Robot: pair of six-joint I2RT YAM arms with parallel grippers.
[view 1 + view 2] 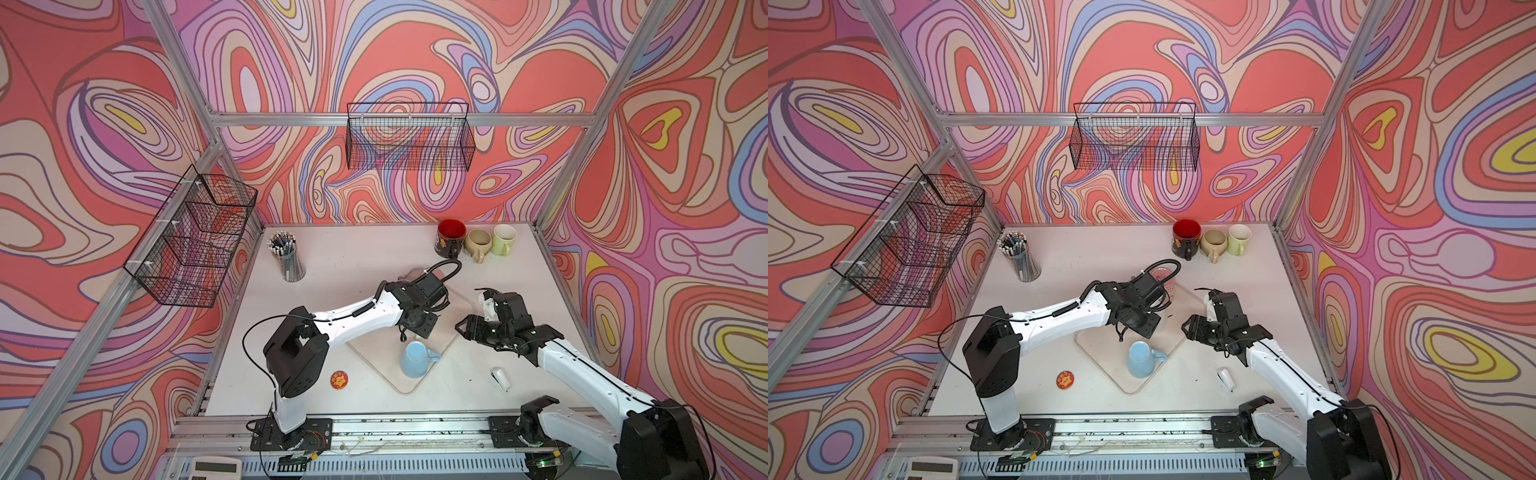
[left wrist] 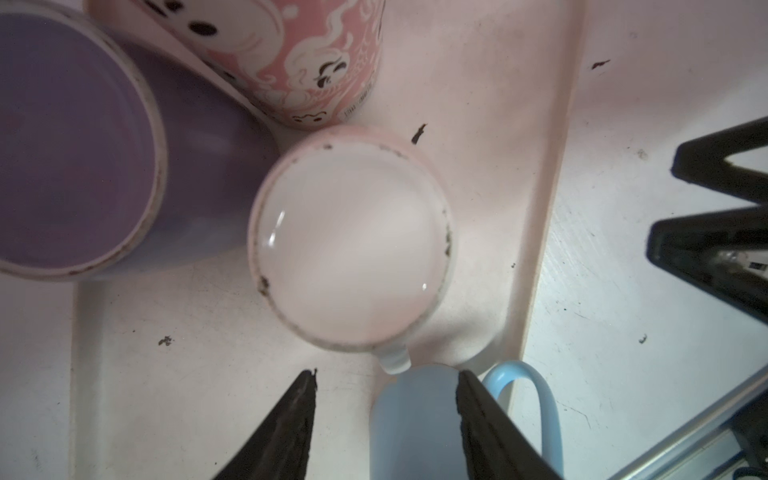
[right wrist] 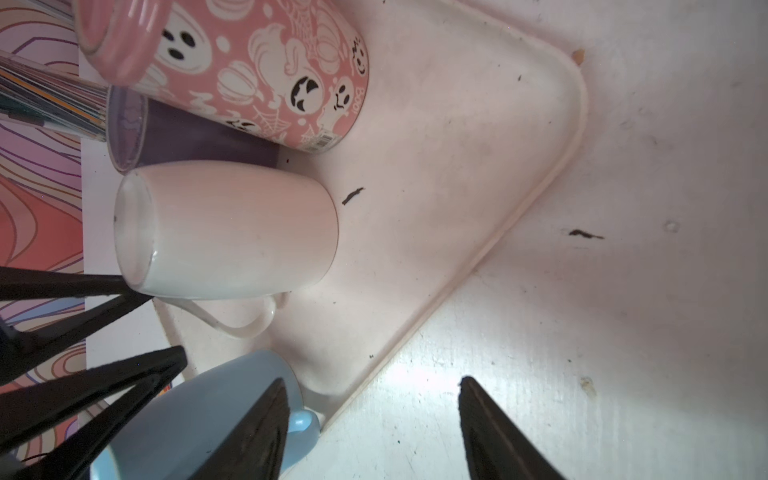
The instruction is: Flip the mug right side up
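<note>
My left gripper should next move down around the white mug's handle (image 2: 393, 359) beside the light blue mug and close, because the handle sticks out in line with my open fingers.
Several mugs stand on a beige tray (image 1: 409, 384). A light blue mug (image 1: 415, 359) (image 1: 1142, 359) sits bottom up at the tray's near corner. In the left wrist view a white mug (image 2: 351, 245) shows its flat base upward, with a purple mug (image 2: 70, 145) bottom up beside it. My left gripper (image 2: 386, 374) hangs open above the white mug, holding nothing; its fingers are hidden under the wrist in both top views. My right gripper (image 1: 471, 307) (image 3: 374, 380) is open over bare table just right of the tray.
A pink ghost-print mug (image 3: 257, 70) stands behind the white mug (image 3: 232, 228). Red, beige and pale green mugs (image 1: 478, 243) line the back edge. A pen holder (image 1: 286, 255), a round badge (image 1: 339, 380) and a small white stapler (image 1: 501, 377) also lie on the table.
</note>
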